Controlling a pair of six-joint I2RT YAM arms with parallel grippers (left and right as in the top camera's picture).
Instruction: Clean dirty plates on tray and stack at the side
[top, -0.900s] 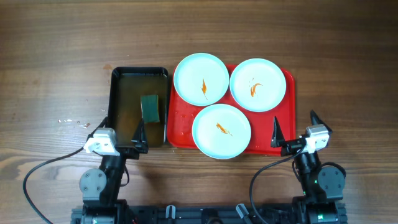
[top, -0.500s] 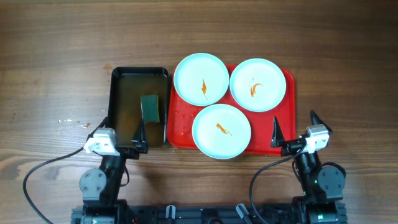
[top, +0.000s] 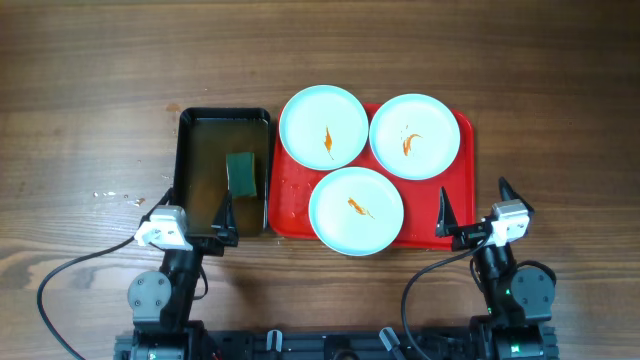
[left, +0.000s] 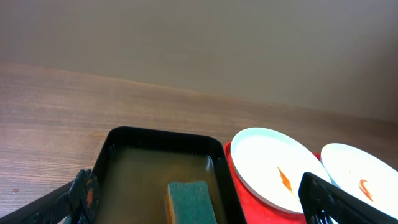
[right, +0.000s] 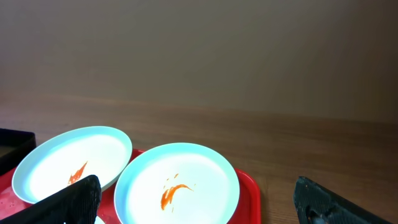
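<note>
The green sponge (top: 241, 174) (left: 191, 203) lies farther out and lower down, in the basin, so the robot's left gripper next needs to reach outward, tip its open fingers down and lower them on either side of it.
Three pale mint-white plates lie on the red tray (top: 286, 205), each with orange-red streaks at its centre: one at the back left (top: 323, 127), one at the back right (top: 415, 136), one at the front (top: 356, 210). My left gripper (top: 196, 210) is open and empty at the near end of the black basin. My right gripper (top: 476, 206) is open and empty just off the tray's front right corner. The left wrist view shows the back left plate (left: 277, 169). The right wrist view shows both back plates (right: 177, 184) (right: 68, 162).
A black basin (top: 189, 130) of brownish water stands left of the tray with a green sponge (top: 241, 173) in it, also seen in the left wrist view (left: 191, 201). Bare wooden table (top: 90, 120) surrounds everything.
</note>
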